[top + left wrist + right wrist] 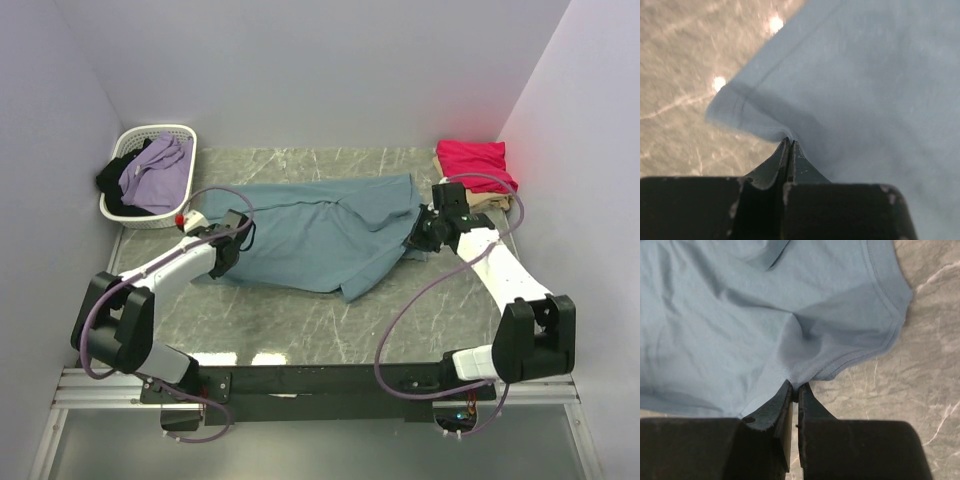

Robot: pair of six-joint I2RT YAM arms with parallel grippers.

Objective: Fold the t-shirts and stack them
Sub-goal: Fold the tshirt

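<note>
I should next pull the shirt's shoulder outward with my right gripper, over the shirt's end toward the shirt's far edge (414,204) (874,335), and then open the gripper. The shirt's near side still sticks out onto the marble.
A dusty teal-blue t-shirt (320,235) lies stretched across the middle of the marble table, partly rumpled. My left gripper (228,250) is shut on its left hemmed edge (740,107); in the left wrist view the cloth bunches at my fingertips (789,144). At the shirt's right end my right gripper (420,232) is shut on the hem (855,357), and the fabric puckers between its fingertips (796,387). A folded crimson-pink t-shirt (472,160) rests on a folded pale beige one (490,203) at the back right corner.
A white slatted basket (125,150) at the back left holds lavender (158,172) and black clothes. Grey walls close in the table on the left, back and right. Bare marble (330,320) shows in front of the shirt.
</note>
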